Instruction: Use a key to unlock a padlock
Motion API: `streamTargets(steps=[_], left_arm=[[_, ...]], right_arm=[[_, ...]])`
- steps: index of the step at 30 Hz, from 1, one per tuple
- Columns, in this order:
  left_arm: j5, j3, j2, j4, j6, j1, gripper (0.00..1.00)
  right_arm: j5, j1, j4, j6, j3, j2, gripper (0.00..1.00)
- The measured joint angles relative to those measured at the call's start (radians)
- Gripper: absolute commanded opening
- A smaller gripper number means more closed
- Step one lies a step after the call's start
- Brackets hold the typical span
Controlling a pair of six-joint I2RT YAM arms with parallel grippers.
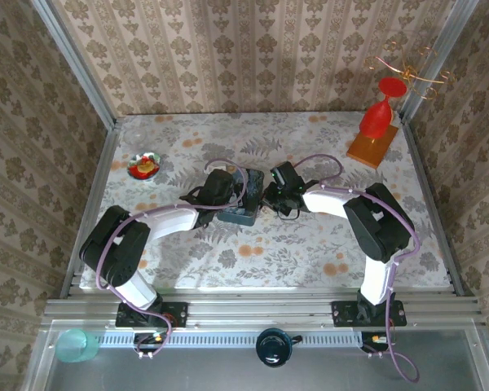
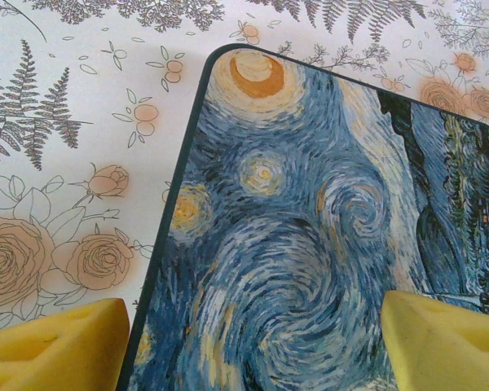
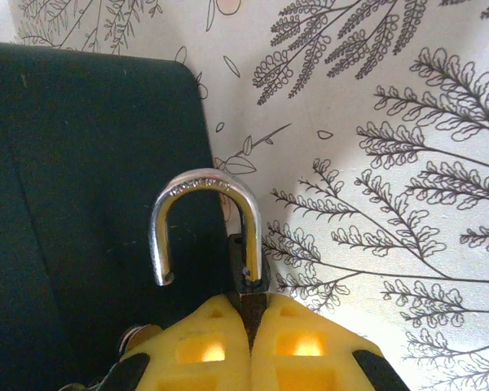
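Observation:
The shackle (image 3: pixel 202 189) is already open, so my right gripper will next move away from the dark side of the tin, over the clear tabletop beside it, and release the dark body of the padlock.
My right gripper (image 3: pixel 250 319) is shut on the small dark body of the padlock (image 3: pixel 246 277). Its silvery shackle (image 3: pixel 202 189) stands up from the body with one end swung free. The padlock sits right beside the dark side wall of the blue swirly-painted tin (image 3: pixel 65 204). A small round metal piece (image 3: pixel 138 334) peeks out by the left finger; I cannot tell whether it is the key. My left gripper (image 2: pixel 253 346) is open wide just above the tin's lid (image 2: pixel 310 212), one yellow finger (image 2: pixel 57 350) off its left edge. From above, both grippers, the left gripper (image 1: pixel 220 189) and the right gripper (image 1: pixel 275 192), meet at the tin (image 1: pixel 240 215).
A red goblet on a wooden block (image 1: pixel 376 124) stands at the back right. A small dish with red pieces (image 1: pixel 144 167) lies at the back left. Patterned walls close in the table on three sides. A green cup (image 1: pixel 75 345) sits below the near rail.

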Motion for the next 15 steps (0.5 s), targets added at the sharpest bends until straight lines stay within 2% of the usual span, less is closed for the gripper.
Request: streamTargets(steps=[6,15], left_arm=[[0.0,0.0,0.0,0.0,-0.001,0.0,0.8],[0.005,-0.001,-0.002,0.002,-0.001,0.004,0.81]], right_arm=[[0.058,0.022,-0.066,-0.079,0.0,-0.028,0.0],[0.066,0.031,-0.095,-0.175,-0.022,-0.057,0.0]])
